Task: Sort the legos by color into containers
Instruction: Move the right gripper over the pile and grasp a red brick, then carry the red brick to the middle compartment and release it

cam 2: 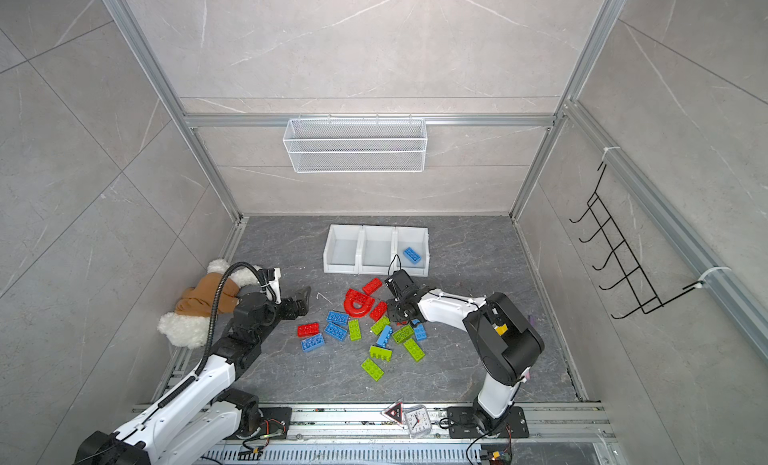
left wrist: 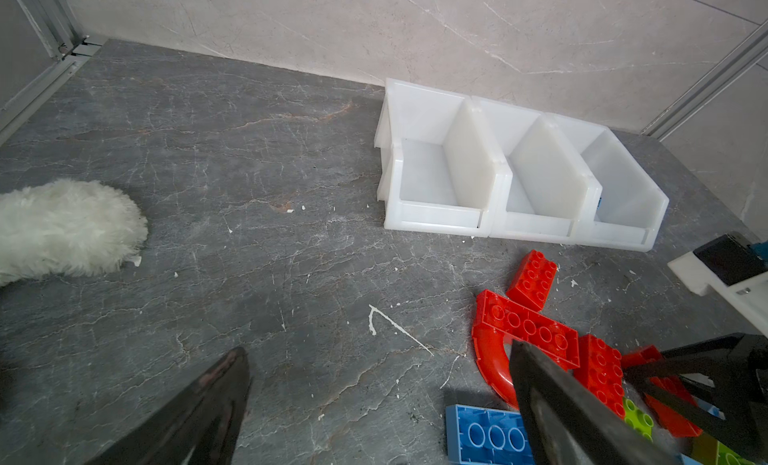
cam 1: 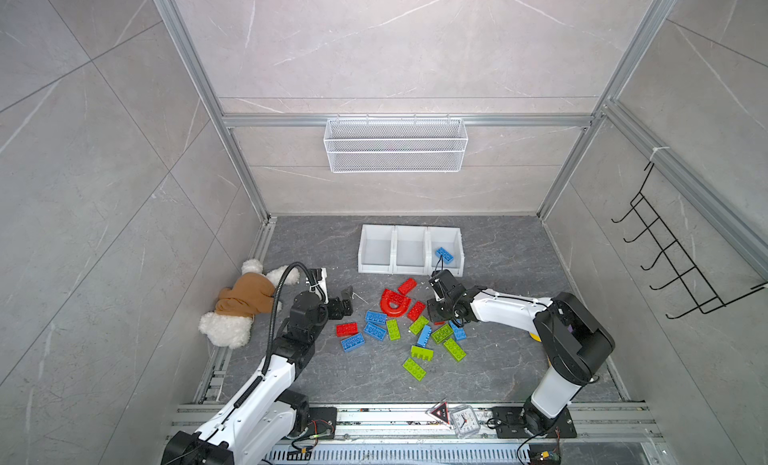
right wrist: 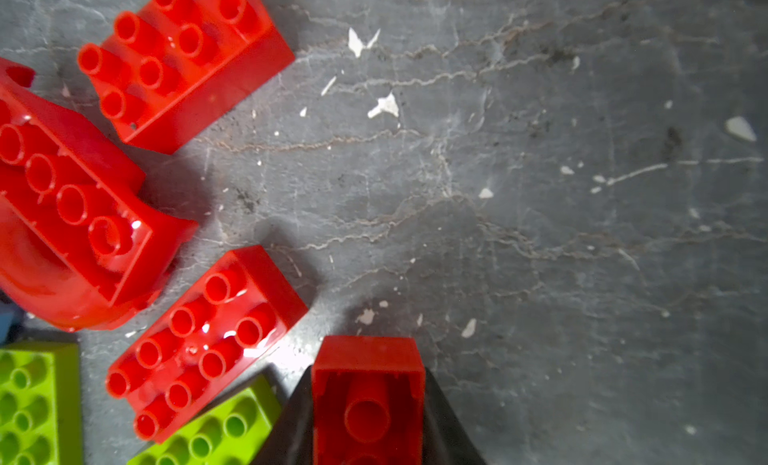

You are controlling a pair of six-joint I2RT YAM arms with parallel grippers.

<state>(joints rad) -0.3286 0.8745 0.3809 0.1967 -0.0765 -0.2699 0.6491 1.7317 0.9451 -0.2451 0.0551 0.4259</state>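
Note:
The middle container is empty beside the one with the blue brick. My right gripper should next move up and outward over that middle container and let go of the small red brick.
Red, blue and lime green legos (cam 1: pixel 395 330) lie scattered on the dark floor in front of the three joined white containers (cam 1: pixel 376 271). One blue brick (cam 1: pixel 444 255) lies in the rightmost container; the other two look empty. My right gripper (right wrist: pixel 368 379) hangs over the right side of the pile, shut on a small red brick (right wrist: pixel 368 417) that shows its hollow underside. Beside it lie the red arch (right wrist: pixel 50 234) and two red bricks. My left gripper (left wrist: pixel 378 350) stands open to the left of the pile (cam 1: pixel 347 298), with only bare floor between its fingers.
A white and brown plush toy (cam 1: pixel 245 300) lies at the left, behind my left arm. On the back wall hangs a white wire mesh basket (cam 1: pixel 395 145), and on the right wall a black hook rack (cam 1: pixel 673 251). A small clock (cam 1: pixel 465 419) sits on the front rail.

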